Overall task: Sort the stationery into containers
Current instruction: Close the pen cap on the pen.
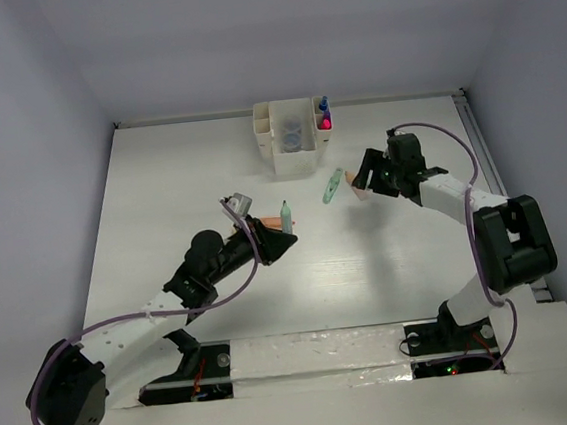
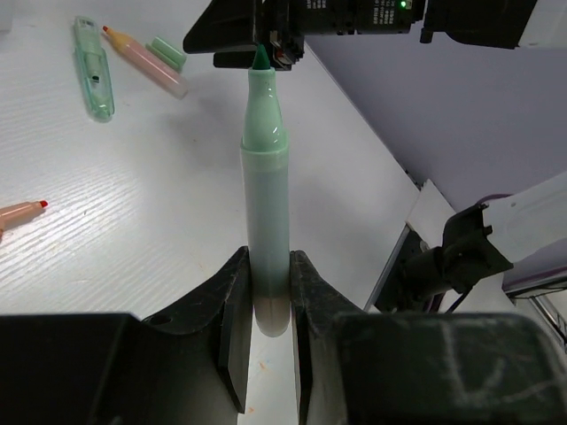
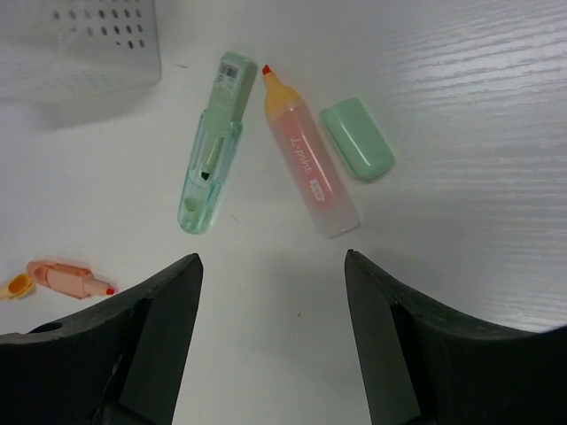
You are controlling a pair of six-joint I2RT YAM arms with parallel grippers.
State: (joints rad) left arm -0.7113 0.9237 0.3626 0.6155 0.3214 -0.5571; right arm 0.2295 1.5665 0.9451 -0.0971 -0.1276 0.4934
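Observation:
My green marker stands uncapped, so my right gripper should move outward and down around the loose mint green cap, which is below and outward of it.
My left gripper point(image 1: 283, 239) point(image 2: 266, 301) is shut on the lower barrel of an uncapped mint green marker point(image 1: 286, 215) point(image 2: 266, 177), tip pointing away from the wrist. My right gripper point(image 1: 365, 179) point(image 3: 273, 266) hangs open over the table with nothing between its fingers. Just beyond it lie an uncapped peach marker point(image 3: 307, 159) point(image 2: 146, 60), a loose mint green cap point(image 3: 356, 137) point(image 2: 166, 53) and a clear mint green pen-like item point(image 3: 211, 146) point(image 1: 333, 186). The white organizer point(image 1: 276, 153) point(image 3: 80, 40) stands at the back, with a pink marker point(image 1: 326, 121) in a side compartment.
A small peach marker with a red tip point(image 3: 66, 279) point(image 2: 18, 214) lies on the table near my left gripper. Round tubs point(image 1: 291, 136) sit in the organizer's middle compartment. Walls close off the table point(image 1: 163, 214) at the back and on both sides.

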